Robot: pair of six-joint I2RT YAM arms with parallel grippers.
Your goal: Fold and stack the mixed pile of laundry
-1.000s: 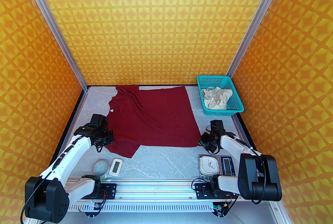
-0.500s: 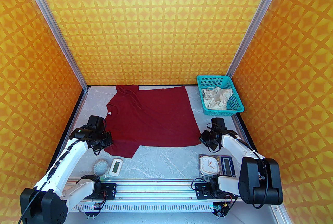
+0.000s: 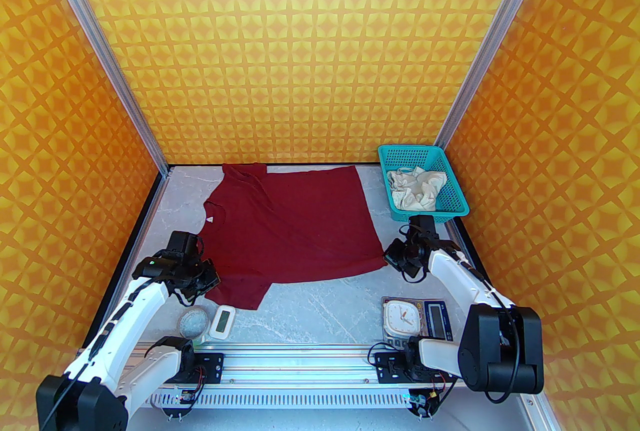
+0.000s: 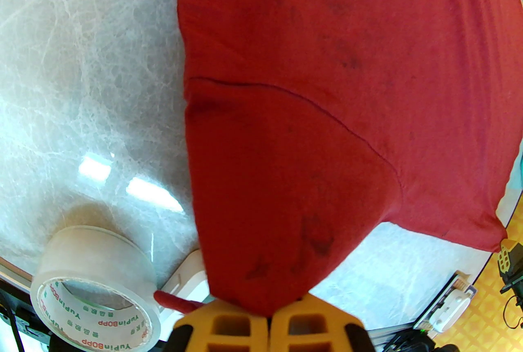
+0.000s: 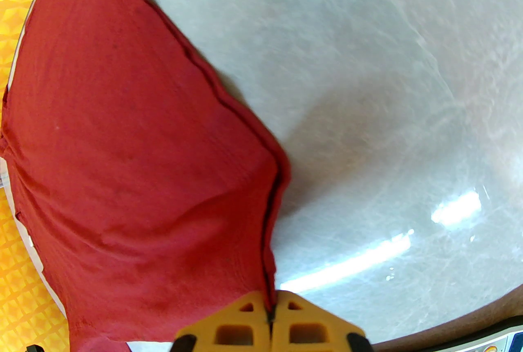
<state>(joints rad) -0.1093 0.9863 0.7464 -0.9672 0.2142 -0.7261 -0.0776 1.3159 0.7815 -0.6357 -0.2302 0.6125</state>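
The near half of the shirt [image 3: 295, 224] lies unfolded, so next my right gripper will carry the near hem corner outward over it onto the hem edge's middle and release.
The dark red shirt [image 3: 295, 224] lies spread over the middle of the table, its collar toward the left. My left gripper [image 3: 212, 276] is shut on the near left sleeve; the left wrist view has the red cloth [image 4: 310, 97] running into the closed yellow fingers [image 4: 229, 323]. My right gripper [image 3: 387, 259] is shut on the shirt's near right hem corner, and in the right wrist view the hem [image 5: 135, 162] is pinched between the yellow fingers [image 5: 314, 323]. The cream-white shorts [image 3: 417, 188] lie crumpled in the teal basket [image 3: 450, 213] at the back right.
A tape roll [image 3: 192, 321] and a small white device [image 3: 223, 320] lie near the left arm's base. A white clock [image 3: 401, 316] sits on a scale [image 3: 437, 316] by the right arm's base. Orange patterned walls enclose the table on three sides.
The right gripper closed on the hem corner and pulled it back and to the right. The left gripper drew the sleeve nearer and leftward, stretching the shirt flatter.
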